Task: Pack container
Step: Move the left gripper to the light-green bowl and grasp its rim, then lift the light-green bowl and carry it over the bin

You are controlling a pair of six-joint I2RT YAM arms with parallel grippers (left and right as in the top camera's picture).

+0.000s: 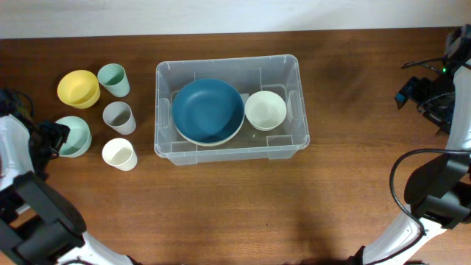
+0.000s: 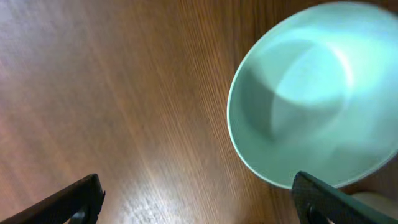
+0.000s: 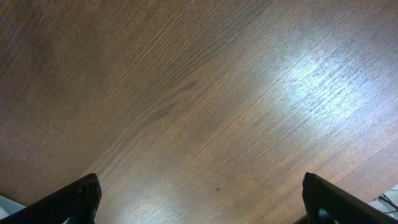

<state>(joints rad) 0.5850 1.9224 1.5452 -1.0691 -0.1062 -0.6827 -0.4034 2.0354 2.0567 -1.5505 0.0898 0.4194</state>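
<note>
The mint bowl sits to the right in the left wrist view, so my left gripper shifts that way next and down onto its near rim (image 1: 63,154) (image 2: 250,167).
The clear plastic container (image 1: 221,65) stands mid-table. It holds a dark blue bowl (image 1: 208,109) stacked on a cream one, with a white bowl (image 1: 265,110) beside it. My left gripper (image 1: 53,138) hovers at the left edge of a mint bowl (image 1: 75,137). In the left wrist view that mint bowl (image 2: 317,99) fills the upper right, and the left gripper (image 2: 199,205) is open with its right finger (image 2: 336,202) at the bowl's rim. My right gripper (image 1: 412,90) is far right. In its own view the right gripper (image 3: 202,202) is open over bare wood.
Left of the container stand a yellow bowl (image 1: 79,88), a mint cup (image 1: 114,79), a grey cup (image 1: 118,117) and a white cup (image 1: 119,154). Cables hang by the right arm (image 1: 434,184).
</note>
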